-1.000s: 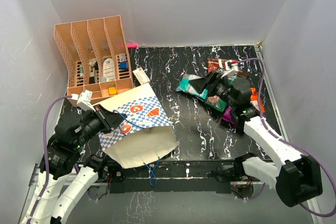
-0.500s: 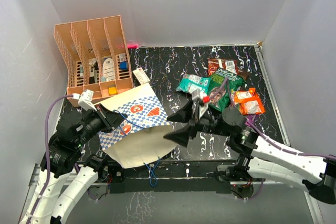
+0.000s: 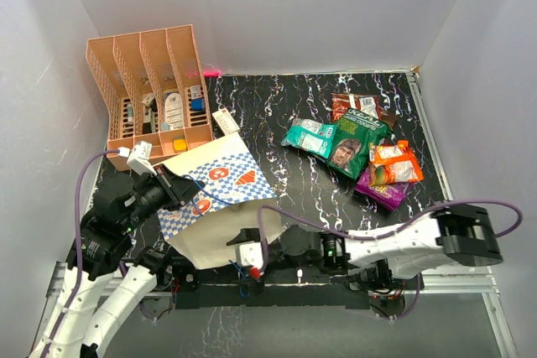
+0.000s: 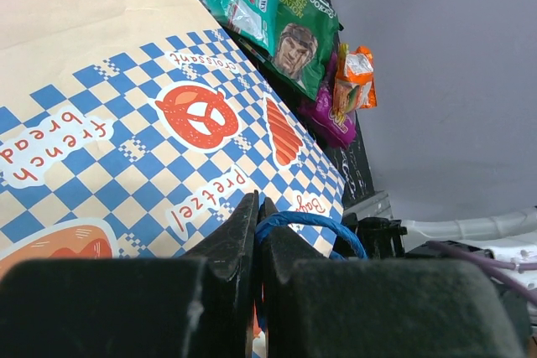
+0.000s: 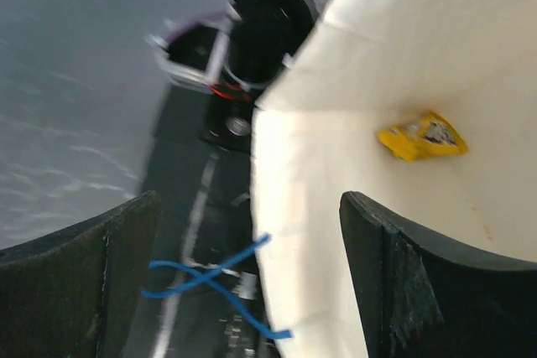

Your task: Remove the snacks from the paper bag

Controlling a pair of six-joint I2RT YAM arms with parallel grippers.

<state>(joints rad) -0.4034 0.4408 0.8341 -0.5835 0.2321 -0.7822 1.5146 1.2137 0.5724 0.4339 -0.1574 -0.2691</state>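
I should next slide my right gripper in and outward under the bag's raised checked side, where it's open, and close, since its white inside lies outward.
The paper bag (image 3: 220, 207) lies on its side at the front left, its mouth toward the near edge. My left gripper (image 3: 174, 188) is shut on its blue cord handle (image 4: 312, 225), over the checked side (image 4: 143, 123). My right gripper (image 3: 247, 256) is low at the bag's mouth, open and empty (image 5: 252, 236). It looks into the white inside (image 5: 403, 64), where a small yellow packet (image 5: 422, 137) lies. The other blue handle (image 5: 214, 278) hangs outside. Teal (image 3: 308, 136), green (image 3: 351, 145), dark brown (image 3: 346, 104), orange (image 3: 394, 163) and purple (image 3: 382, 191) snacks lie at the back right.
A salmon-pink file organiser (image 3: 151, 81) with small office items stands at the back left, a white tag (image 3: 225, 121) beside it. Grey walls close in the table. The arm bases and a metal rail (image 3: 294, 278) run along the near edge.
My right arm has swung from the snack pile at the back right, across the table, down to the bag's mouth at the near edge. The left gripper and the bag have not moved.
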